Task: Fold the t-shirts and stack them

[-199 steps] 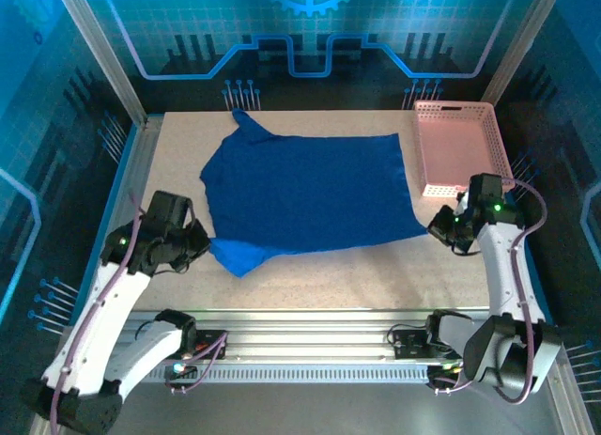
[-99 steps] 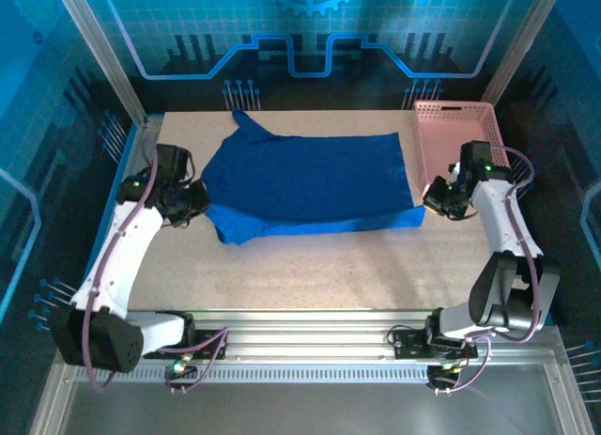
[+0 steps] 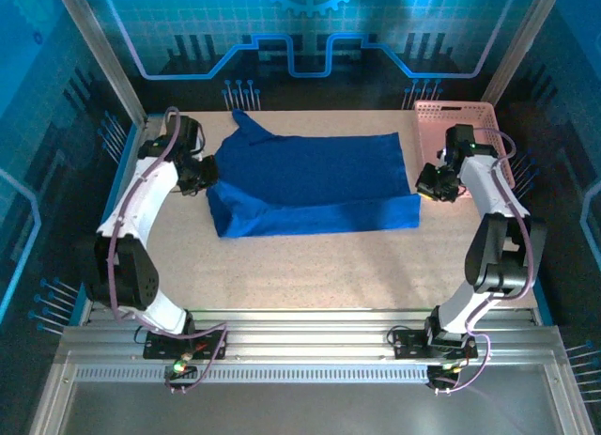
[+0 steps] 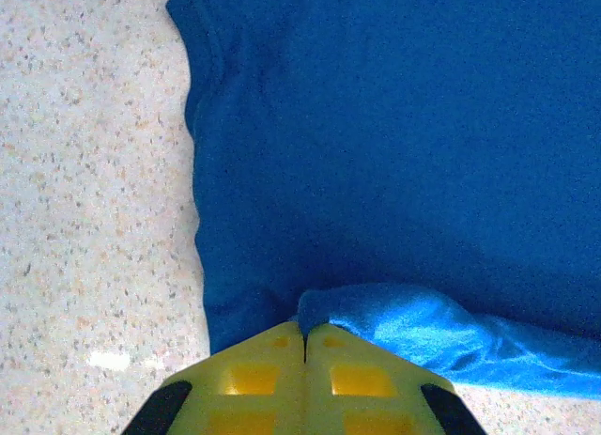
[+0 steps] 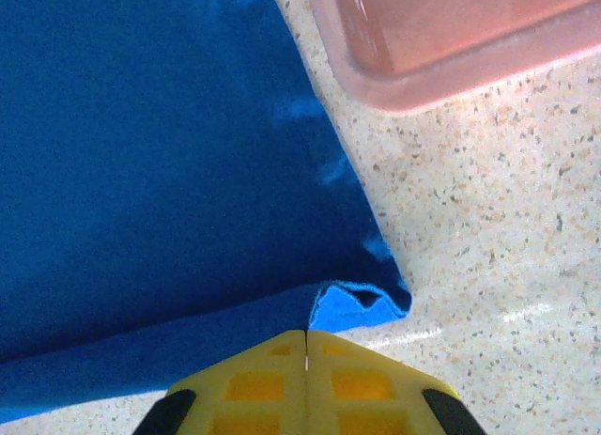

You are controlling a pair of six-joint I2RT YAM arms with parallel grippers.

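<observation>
Flat cloth stretches beyond the pinched fold. My left gripper will carry the fold's end outward onto the cloth (image 3: 227,163) (image 4: 280,233) beside the t-shirt's wavy edge and release it.
A royal-blue t-shirt (image 3: 310,172) lies spread across the far half of the table, its near edge doubled up over itself in a long fold. My left gripper (image 3: 203,178) is shut on the fold's left end; in the left wrist view the yellow fingers (image 4: 272,369) pinch a bunched blue edge (image 4: 394,313). At the fold's right end my right gripper (image 3: 427,187) is shut on the corner, and the right wrist view has the hem corner (image 5: 362,303) pinched at the closed fingertips (image 5: 272,379). No print shows on the cloth.
A pink lattice basket (image 3: 465,148) stands at the far right, just beyond my right gripper, its rim (image 5: 451,73) close to the shirt's corner. Bare speckled table (image 3: 319,266) stretches from the fold to the near rail. A sleeve (image 3: 242,123) points toward the back wall.
Both arms have swung away from the near side, carrying the shirt's near edge toward the back and laying it over the cloth. The fold line has moved farther back.
</observation>
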